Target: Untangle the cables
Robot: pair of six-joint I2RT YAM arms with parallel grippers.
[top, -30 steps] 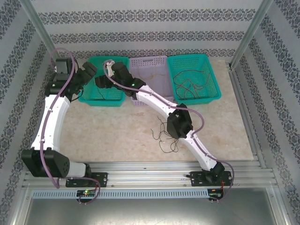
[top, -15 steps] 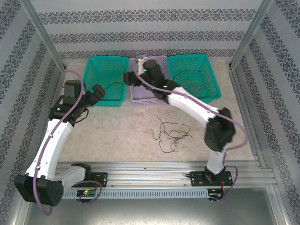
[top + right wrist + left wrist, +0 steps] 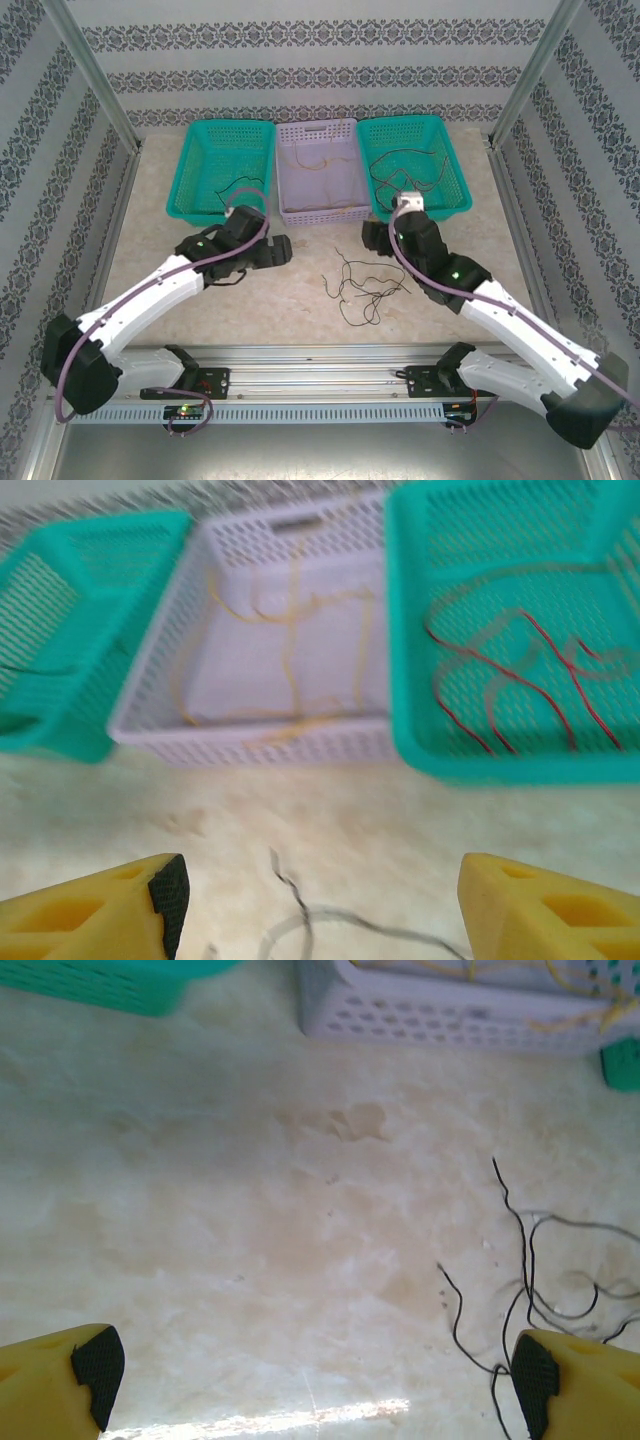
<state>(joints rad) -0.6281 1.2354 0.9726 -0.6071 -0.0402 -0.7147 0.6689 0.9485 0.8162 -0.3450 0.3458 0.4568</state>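
Note:
My right gripper is going to move back toward the base next and go down onto a bend (image 3: 402, 268) of the cable on that arm's side, because that bend sticks out of the tangle.
A tangle of thin black cables (image 3: 365, 285) lies on the table in front of the baskets. My left gripper (image 3: 281, 250) hovers low just left of the tangle, open and holding nothing. In the left wrist view the black cables (image 3: 525, 1260) lie by the right fingertip of the left gripper (image 3: 310, 1370). My right gripper (image 3: 372, 237) hangs open just behind the tangle's right side, also holding nothing. In the right wrist view a black cable (image 3: 300, 910) lies under the right gripper (image 3: 320, 900). Yellow cables (image 3: 290, 650) lie in the lavender basket, red ones (image 3: 510, 675) in the right teal basket.
Three baskets stand in a row at the back: a left teal basket (image 3: 215, 213) with a black wire (image 3: 238, 188) inside, the lavender basket (image 3: 318, 213), and the right teal basket (image 3: 455, 205). Patterned walls and metal posts enclose the table.
Both arms have drawn back from the baskets and moved to the table's middle, one on each side of the black tangle. The tangle itself has not moved.

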